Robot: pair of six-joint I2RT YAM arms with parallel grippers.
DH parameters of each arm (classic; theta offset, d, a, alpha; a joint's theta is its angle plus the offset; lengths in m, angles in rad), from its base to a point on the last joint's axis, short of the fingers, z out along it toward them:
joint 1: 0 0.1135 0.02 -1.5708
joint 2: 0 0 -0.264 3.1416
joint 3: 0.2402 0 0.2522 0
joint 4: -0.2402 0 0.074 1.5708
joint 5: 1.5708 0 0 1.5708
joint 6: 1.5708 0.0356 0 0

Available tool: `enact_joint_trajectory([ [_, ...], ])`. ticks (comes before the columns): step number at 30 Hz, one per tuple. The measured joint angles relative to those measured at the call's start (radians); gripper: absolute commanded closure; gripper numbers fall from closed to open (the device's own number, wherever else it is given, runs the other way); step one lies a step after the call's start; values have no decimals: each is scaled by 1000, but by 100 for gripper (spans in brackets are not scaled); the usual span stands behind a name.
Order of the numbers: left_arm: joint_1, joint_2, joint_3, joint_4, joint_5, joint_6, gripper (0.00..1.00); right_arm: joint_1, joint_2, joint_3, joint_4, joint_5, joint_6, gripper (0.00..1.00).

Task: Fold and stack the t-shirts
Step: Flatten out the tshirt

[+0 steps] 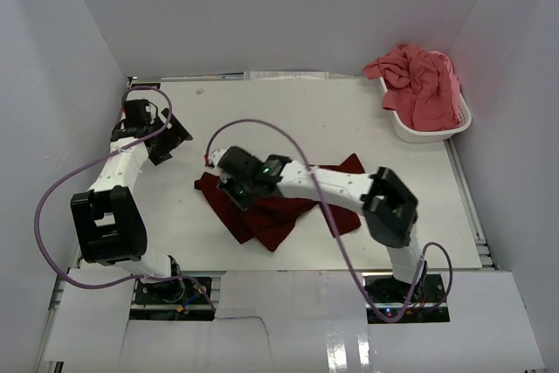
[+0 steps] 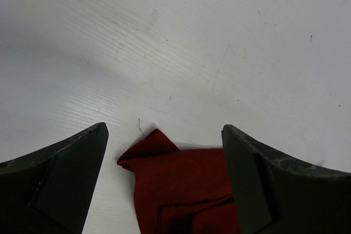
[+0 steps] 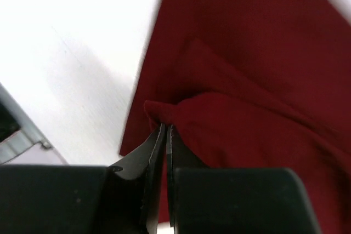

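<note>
Next I will move my left gripper down and to the right in the top view onto the maroon t-shirt's bunched fold, since its open fingers hang beside the t-shirt.
The dark maroon t-shirt (image 1: 272,217) lies crumpled in the middle of the table. My right gripper (image 1: 231,189) reaches over its left part and is shut on a raised fold of that cloth. In the right wrist view the jaws (image 3: 165,128) pinch a bunched edge of the maroon t-shirt (image 3: 247,53). My left gripper (image 1: 173,141) hangs open to the left of the shirt, apart from it. Between its fingers (image 2: 164,129) a pointed corner of the maroon t-shirt (image 2: 181,184) shows on the table. The coral pink t-shirt (image 1: 419,80) is heaped in the basket.
A white plastic basket (image 1: 424,135) stands at the far right corner of the table, against the white side wall. Purple cables loop over both arms. White walls close in the table on the left, back and right.
</note>
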Motion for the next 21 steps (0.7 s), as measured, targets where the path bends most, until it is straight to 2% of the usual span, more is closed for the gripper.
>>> enact_joint_trajectory([
  [3,-21,-12,-2,-1,5,18,5,-125,-211,-49,-7,-14,15,92],
  [7,-111,-69,-22,2,18,48,4,-449,-532,-108,23,21,29,92],
  [10,-215,-119,-41,4,58,74,3,-620,-675,-174,22,53,36,92],
  [13,-291,-138,-58,22,134,92,4,-649,-715,-235,2,50,37,92],
  [18,-330,-138,-142,41,212,82,5,-640,-666,-333,-29,39,45,92],
  [21,-359,-142,-206,42,225,54,11,-640,-661,-371,-55,39,48,92],
])
